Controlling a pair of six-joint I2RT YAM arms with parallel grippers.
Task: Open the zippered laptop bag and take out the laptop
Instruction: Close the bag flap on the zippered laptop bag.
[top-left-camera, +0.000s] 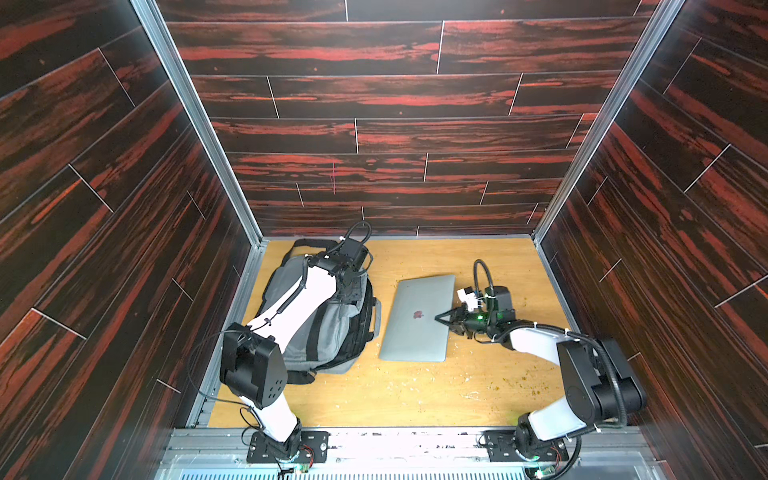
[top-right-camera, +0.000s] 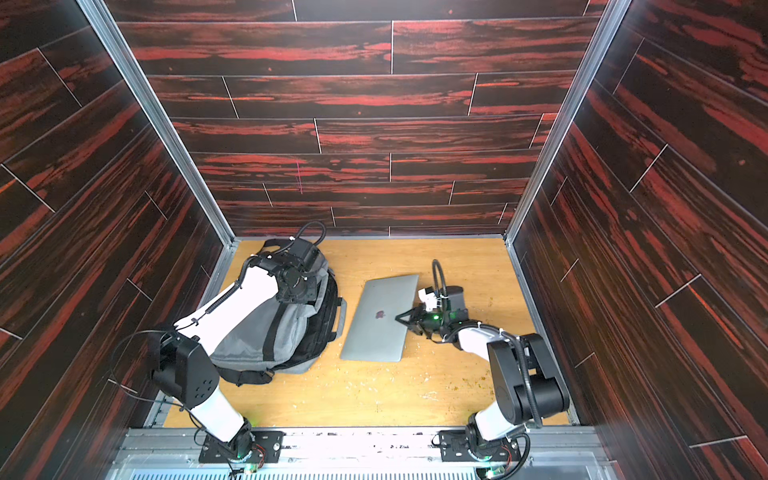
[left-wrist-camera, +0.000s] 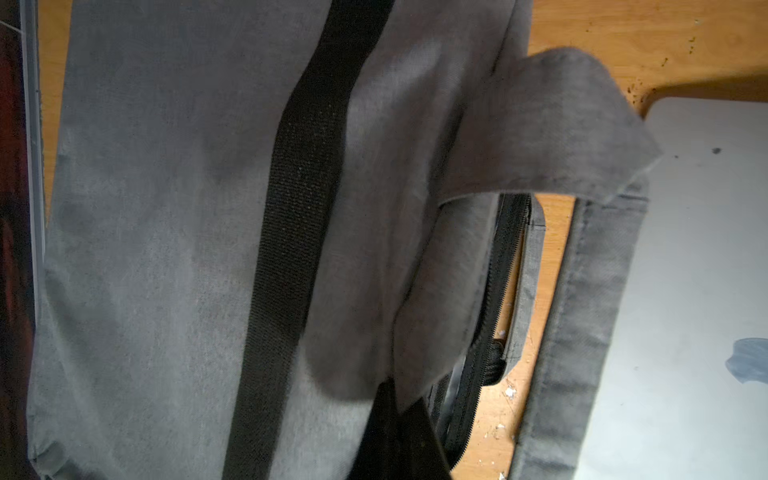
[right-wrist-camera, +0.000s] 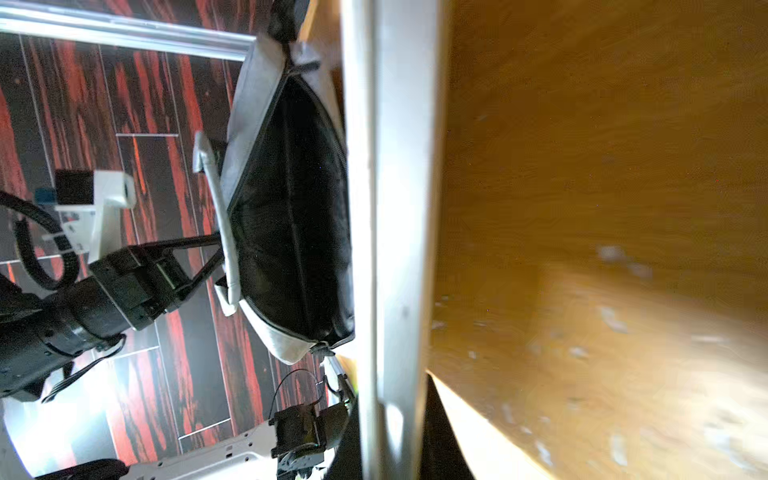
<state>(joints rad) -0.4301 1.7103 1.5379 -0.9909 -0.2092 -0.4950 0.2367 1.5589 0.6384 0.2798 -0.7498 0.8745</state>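
Observation:
The laptop is already out and the bag's lower zip edge (left-wrist-camera: 497, 308) lies below, so my left gripper will next lower the bag's grey top flap (left-wrist-camera: 540, 124) toward that edge and release it.
The grey laptop bag (top-left-camera: 320, 328) with its black band (top-right-camera: 274, 328) lies at the left of the wooden table, its zip undone and its dark inside (right-wrist-camera: 291, 228) gaping toward the laptop. My left gripper (left-wrist-camera: 399, 436) is shut on the bag's upper grey handle (left-wrist-camera: 540, 124), holding it up; its fingers (right-wrist-camera: 208, 249) show at the handle in the right wrist view. The silver laptop (top-left-camera: 415, 320) is tilted outside the bag, just right of it, logo up, its right edge raised off the table. My right gripper (top-left-camera: 442, 319) is shut on the laptop's right edge (right-wrist-camera: 395, 208).
The bag's other handle (left-wrist-camera: 582, 332) lies on the table (top-left-camera: 478, 382) between bag and laptop. A black shoulder strap (top-left-camera: 299, 376) trails at the bag's near corner. Crumbs dot the wood. Dark red panelled walls (top-left-camera: 124, 249) enclose the table closely on three sides.

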